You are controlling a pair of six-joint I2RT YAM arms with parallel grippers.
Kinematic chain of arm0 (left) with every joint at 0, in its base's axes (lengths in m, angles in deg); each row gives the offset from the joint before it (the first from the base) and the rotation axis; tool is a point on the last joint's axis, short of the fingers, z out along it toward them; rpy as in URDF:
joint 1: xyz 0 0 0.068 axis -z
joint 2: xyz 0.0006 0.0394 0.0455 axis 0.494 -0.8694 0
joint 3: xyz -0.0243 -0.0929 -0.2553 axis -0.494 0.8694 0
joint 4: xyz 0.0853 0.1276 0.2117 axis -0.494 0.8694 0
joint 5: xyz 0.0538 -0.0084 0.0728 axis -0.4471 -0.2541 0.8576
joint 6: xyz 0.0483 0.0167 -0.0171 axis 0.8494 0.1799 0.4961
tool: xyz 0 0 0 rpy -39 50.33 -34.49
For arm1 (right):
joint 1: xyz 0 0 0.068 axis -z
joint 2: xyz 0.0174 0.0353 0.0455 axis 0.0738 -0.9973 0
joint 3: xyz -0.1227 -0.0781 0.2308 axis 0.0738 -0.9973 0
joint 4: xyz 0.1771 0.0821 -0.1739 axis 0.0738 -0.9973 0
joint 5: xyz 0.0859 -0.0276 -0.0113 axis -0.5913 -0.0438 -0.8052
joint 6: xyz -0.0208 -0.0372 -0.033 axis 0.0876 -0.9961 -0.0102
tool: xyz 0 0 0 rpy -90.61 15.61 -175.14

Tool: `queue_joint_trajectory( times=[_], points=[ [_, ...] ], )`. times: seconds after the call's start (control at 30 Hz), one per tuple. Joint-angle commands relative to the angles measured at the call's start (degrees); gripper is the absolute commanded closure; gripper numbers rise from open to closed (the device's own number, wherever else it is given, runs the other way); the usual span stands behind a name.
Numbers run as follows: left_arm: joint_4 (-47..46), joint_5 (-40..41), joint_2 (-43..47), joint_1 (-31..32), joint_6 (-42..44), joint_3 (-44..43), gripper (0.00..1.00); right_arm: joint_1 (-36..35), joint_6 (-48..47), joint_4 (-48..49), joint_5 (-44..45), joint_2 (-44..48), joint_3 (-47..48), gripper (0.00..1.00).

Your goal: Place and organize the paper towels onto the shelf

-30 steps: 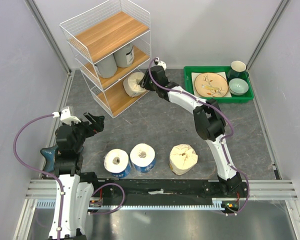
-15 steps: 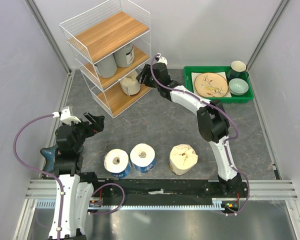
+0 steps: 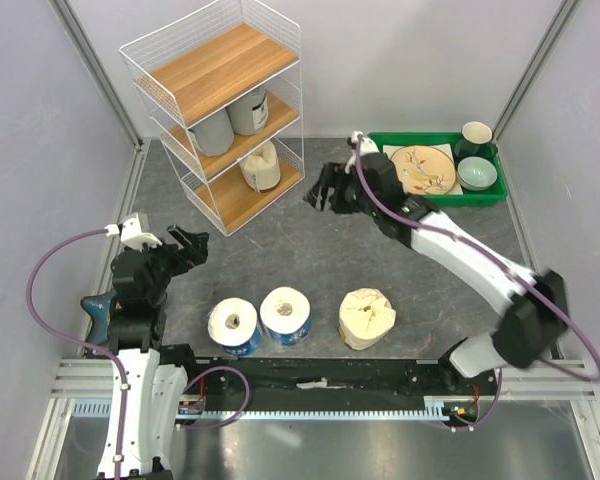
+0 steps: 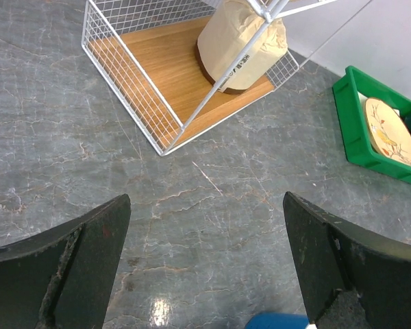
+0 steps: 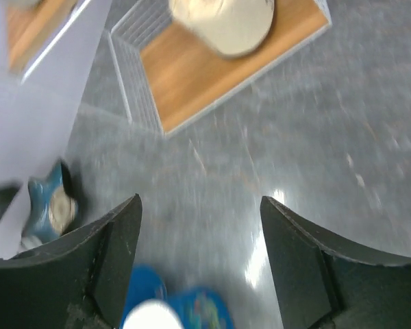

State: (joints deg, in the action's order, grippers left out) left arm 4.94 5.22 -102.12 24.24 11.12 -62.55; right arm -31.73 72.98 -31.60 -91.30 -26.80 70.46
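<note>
My right gripper moves back from the shelf [image 3: 216, 62] next and down onto the crumpled top of the second cream roll [image 3: 374, 303], since that roll still stands on the floor.
The shelf [image 3: 216, 62] stands at the back left. Two grey rolls [image 3: 212, 130] stand on its middle tier. One cream roll [image 3: 261, 167] stands upright on the bottom tier; it also shows in the left wrist view [image 4: 241, 44] and the right wrist view [image 5: 222, 24]. Two blue rolls [image 3: 233, 325] and a second cream roll [image 3: 367, 318] stand on the floor near the front. My right gripper [image 3: 323, 190] is open and empty, off the shelf's right corner [image 5: 199, 199]. My left gripper [image 3: 190, 243] is open and empty above the floor [image 4: 206, 197].
A green tray [image 3: 380, 165] at the back right holds a plate [image 3: 421, 169], a cup [image 3: 476, 134] and a bowl [image 3: 477, 173]. A teal object [image 3: 95, 312] lies by the left arm. Walls close in on the left, back and right.
My right gripper let go of the cream roll on the bottom tier and drew back to the right, away from the shelf. The left arm has not moved.
</note>
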Motion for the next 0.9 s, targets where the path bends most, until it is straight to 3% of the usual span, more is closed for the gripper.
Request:
queue_joint_trajectory(
  times=[0.0, 0.13, 0.33, 0.63, 0.87],
  points=[
    [-0.84, 0.46, 0.20, 0.18, 2.12, -0.57, 0.00, -2.53, -3.67, -22.81, 7.28, 17.92, -7.60, 0.21],
    [-1.28, 0.81, 0.11, 0.09, 1.94, -0.30, 0.00, -3.32, -1.04, -37.15, 11.78, 26.76, -10.95, 0.19],
    [-1.37, 0.11, -0.68, 0.09, 1.68, -0.48, 0.00, -3.58, 2.74, -42.99, 11.33, 33.54, -17.98, 0.18],
    [-0.76, -0.42, -0.42, 0.18, 1.77, -0.57, 0.00, -3.50, 6.61, -38.26, 10.63, 36.00, -30.11, 0.19],
    [-1.19, -0.59, -0.86, 0.18, 1.50, -0.30, 0.00, -3.59, 7.05, -37.29, 8.62, 38.97, -31.61, 0.20]
  ],
)
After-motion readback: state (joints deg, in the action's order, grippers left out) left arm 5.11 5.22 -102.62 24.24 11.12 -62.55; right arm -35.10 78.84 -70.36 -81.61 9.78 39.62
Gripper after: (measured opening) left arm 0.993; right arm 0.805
